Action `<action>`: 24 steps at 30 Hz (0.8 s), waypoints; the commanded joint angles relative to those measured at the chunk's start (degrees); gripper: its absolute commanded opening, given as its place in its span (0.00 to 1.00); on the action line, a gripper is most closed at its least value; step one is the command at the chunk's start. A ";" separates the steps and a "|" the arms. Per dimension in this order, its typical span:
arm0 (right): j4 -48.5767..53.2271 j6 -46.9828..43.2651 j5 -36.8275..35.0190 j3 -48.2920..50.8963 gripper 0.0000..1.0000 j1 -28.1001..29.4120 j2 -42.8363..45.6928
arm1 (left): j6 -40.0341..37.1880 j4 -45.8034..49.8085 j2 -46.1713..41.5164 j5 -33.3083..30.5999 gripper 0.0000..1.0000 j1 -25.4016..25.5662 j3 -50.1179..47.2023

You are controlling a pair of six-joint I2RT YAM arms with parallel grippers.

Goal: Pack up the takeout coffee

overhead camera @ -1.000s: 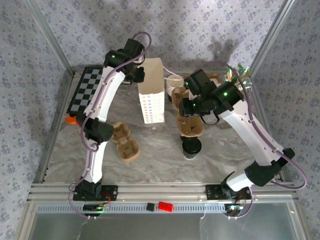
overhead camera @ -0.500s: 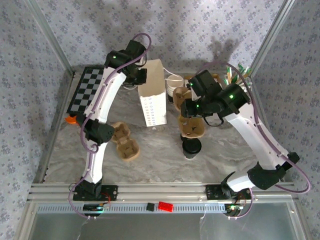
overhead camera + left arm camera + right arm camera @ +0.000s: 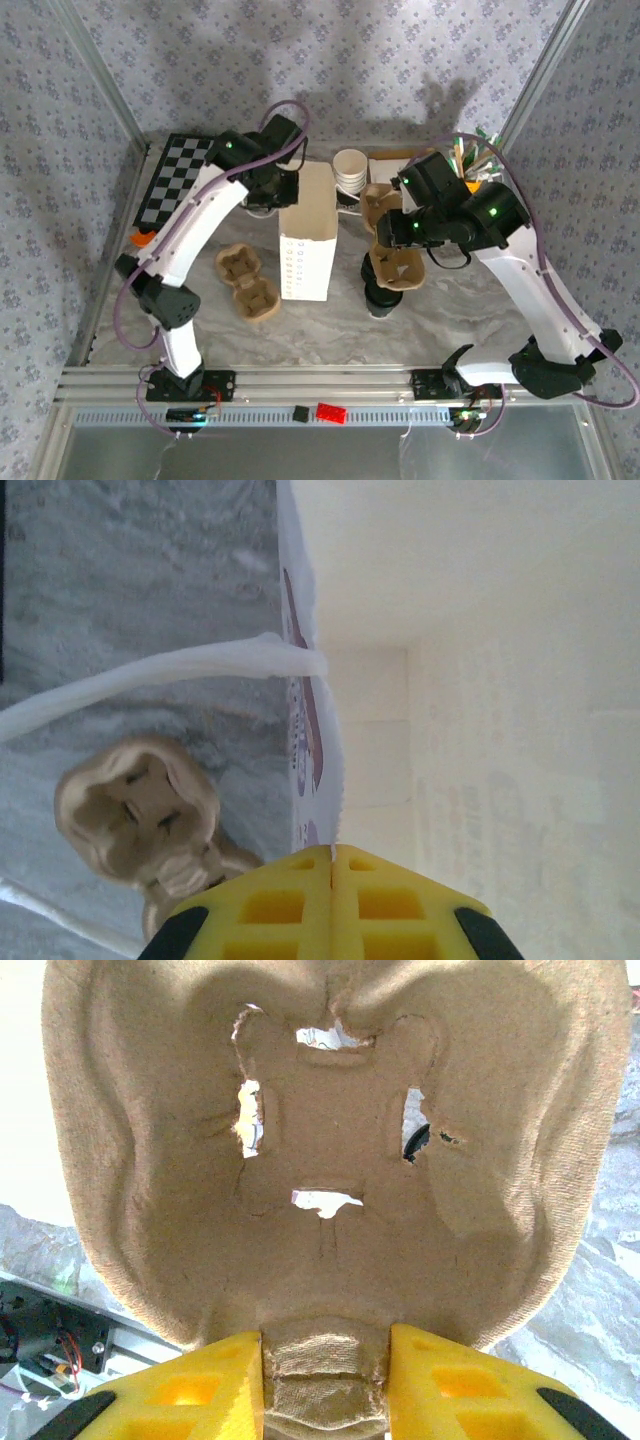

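The white paper bag is standing upright and open, so the left gripper will pull back slightly with the bag's top edge, then open to let it go.
The takeout coffee, a dark cup with a black lid, stands mid-table, partly covered by a brown pulp cup carrier. My right gripper is shut on that carrier's middle tab and holds it just above the cup. The carrier's hollow upper side spreads beyond the fingers. The white paper bag stands left of the cup. My left gripper is shut on the bag's top edge, and the pale inside of the bag lies to the right of the fingers.
A second pulp carrier lies left of the bag, also seen as the carrier beside a white bag handle. A stack of white cups and a brown box stand behind. A checkerboard lies back left.
The left gripper closed on the bag's edge and drew the bag toward the front. The right arm carried the carrier right and nearer, over the coffee cup.
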State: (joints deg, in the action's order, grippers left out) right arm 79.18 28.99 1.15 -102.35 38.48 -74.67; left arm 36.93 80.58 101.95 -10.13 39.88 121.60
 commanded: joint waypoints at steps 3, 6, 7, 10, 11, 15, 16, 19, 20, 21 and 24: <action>4.12 2.68 1.00 -0.72 0.34 -0.40 0.96 | 12.01 -11.46 -10.24 -0.60 0.00 1.91 -13.23; 4.66 3.61 0.59 -1.48 0.34 -0.34 0.70 | 15.36 -11.93 -13.51 -3.98 0.00 3.92 -16.56; 4.99 3.70 0.38 -1.83 0.34 -0.35 0.45 | 15.98 -11.17 -13.97 -4.94 0.00 4.47 -16.53; 5.28 3.52 -0.44 -2.92 0.34 -0.10 -0.25 | 18.50 -9.78 -15.02 -7.46 0.00 6.50 -17.75; 5.36 3.90 -0.44 -3.21 0.34 0.07 -0.32 | 19.56 -10.55 -15.41 -6.92 0.00 7.21 -18.77; 5.80 5.40 -1.13 -4.78 0.34 1.69 -0.99 | 22.74 -11.15 -16.95 -8.80 0.00 9.93 -21.95; 5.98 5.77 -1.39 -5.16 0.34 2.03 -1.21 | 23.66 -11.33 -17.36 -8.79 0.00 9.95 -22.93; 6.29 6.49 -2.16 -6.56 0.34 3.41 -2.41 | 25.20 -17.41 -20.00 -5.57 0.00 9.86 -27.66; 6.58 6.60 -2.90 -7.47 0.34 4.05 -3.11 | 25.41 -18.21 -20.57 -5.10 0.08 9.75 -28.35; 6.97 6.60 -3.56 -8.26 0.34 4.70 -3.75 | 24.82 -18.34 -20.94 -5.03 0.19 9.71 -28.24; 7.34 6.60 -4.47 -10.30 0.34 6.31 -5.14 | 22.97 -16.64 -21.90 -5.38 0.31 9.20 -27.21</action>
State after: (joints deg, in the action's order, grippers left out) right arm 84.36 34.35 -0.97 -109.91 43.55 -78.72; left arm 60.12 64.84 82.26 -15.66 49.63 93.91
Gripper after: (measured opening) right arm 0.341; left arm 0.282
